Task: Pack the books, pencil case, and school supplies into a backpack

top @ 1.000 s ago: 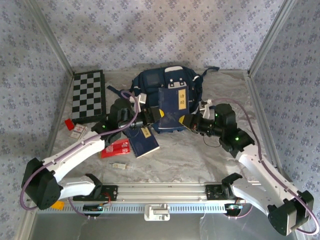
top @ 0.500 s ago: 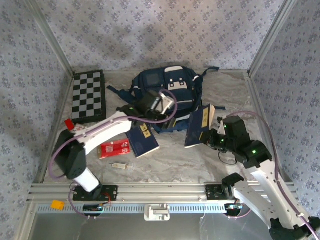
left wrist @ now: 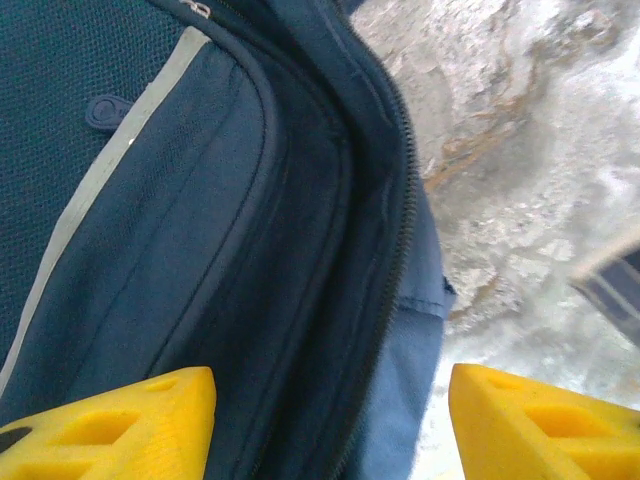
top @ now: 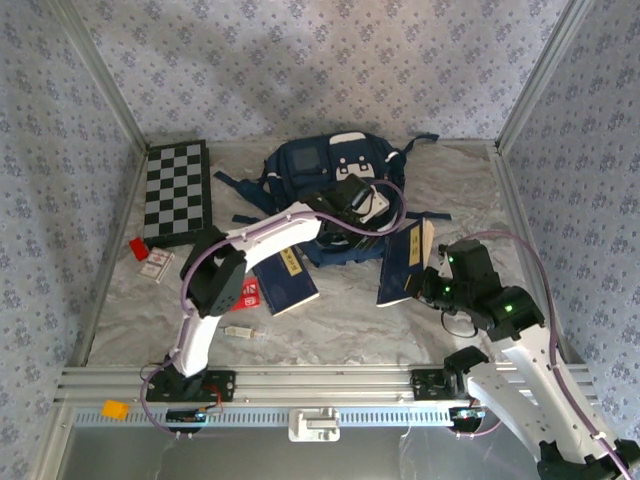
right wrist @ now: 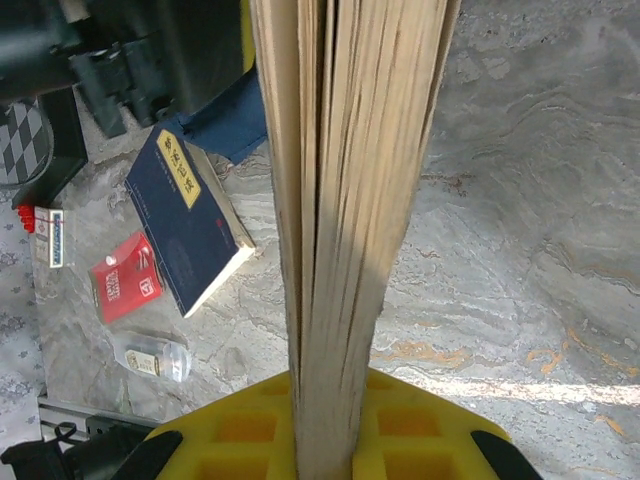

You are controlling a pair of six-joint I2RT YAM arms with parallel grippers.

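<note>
Next, the right gripper carries the upright book outward over the backpack's zipper opening (top: 355,240) and lowers it inside to release it, since that opening faces this way.
The navy backpack (top: 335,165) lies at the back centre, its zipper opening (left wrist: 385,250) facing my left wrist camera. My left gripper (top: 352,205) (left wrist: 330,430) hovers open over that opening, yellow fingers (left wrist: 110,425) wide apart and holding nothing. My right gripper (top: 432,280) (right wrist: 330,400) is shut on a dark blue book (top: 405,262), seen edge-on as pages (right wrist: 350,200), held upright right of the backpack. A second blue book (top: 285,278) (right wrist: 185,220) lies flat. The red pencil case (top: 248,295) (right wrist: 125,278) is partly behind my left arm. The translucent stick (top: 238,331) (right wrist: 150,355) lies near the front. No yellow book cover is visible.
A chequered board (top: 177,190) lies at the back left. A tiny red block (top: 137,247) and a white card (top: 155,262) sit near it. Metal frame posts and patterned walls enclose the table on three sides.
My left arm swung from the left side across to the backpack's front right. My right gripper drew the blue book back from the backpack, toward the right and nearer the front.
</note>
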